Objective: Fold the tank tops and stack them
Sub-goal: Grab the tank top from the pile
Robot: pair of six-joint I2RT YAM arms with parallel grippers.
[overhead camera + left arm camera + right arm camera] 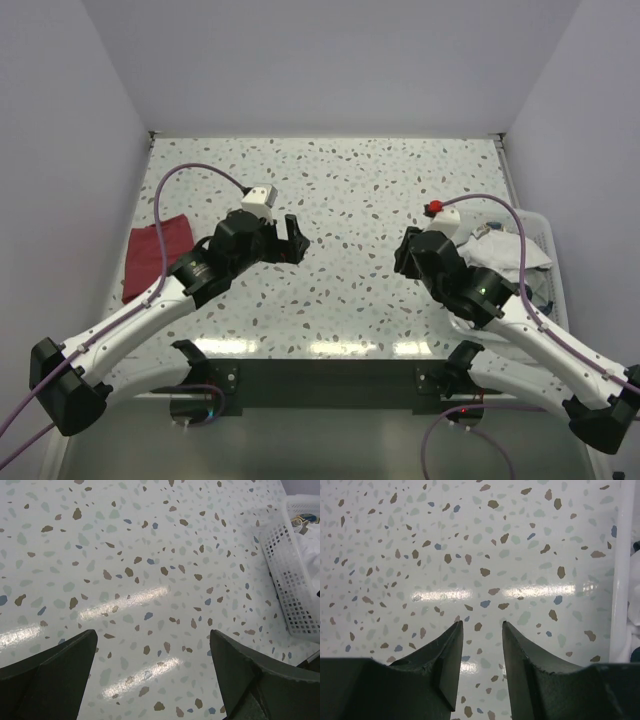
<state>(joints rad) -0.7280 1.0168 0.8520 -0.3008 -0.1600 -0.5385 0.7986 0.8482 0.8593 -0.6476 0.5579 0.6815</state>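
Note:
Next I will take my right gripper over the basket's rim standing between and down onto the white tank top's fold (476,248) (633,582), which lies to its right in the top view.
The dark red tank top (150,256) lies folded at the table's left edge, to the left of my left arm. The white tank top (512,250) lies bunched in the white lattice basket (543,222) at the right, partly hidden by my right arm; its cloth also shows in the left wrist view (311,562). My left gripper (293,238) hovers over bare table left of centre, its jaws wide open and empty (152,635). My right gripper (405,250) hovers over bare table just left of the basket, its jaws a little apart and empty (482,625).
The speckled table (350,190) is walled at the back and on both sides. The basket's lattice wall (287,585) shows at the right of the left wrist view, and its white rim (620,580) at the right of the right wrist view.

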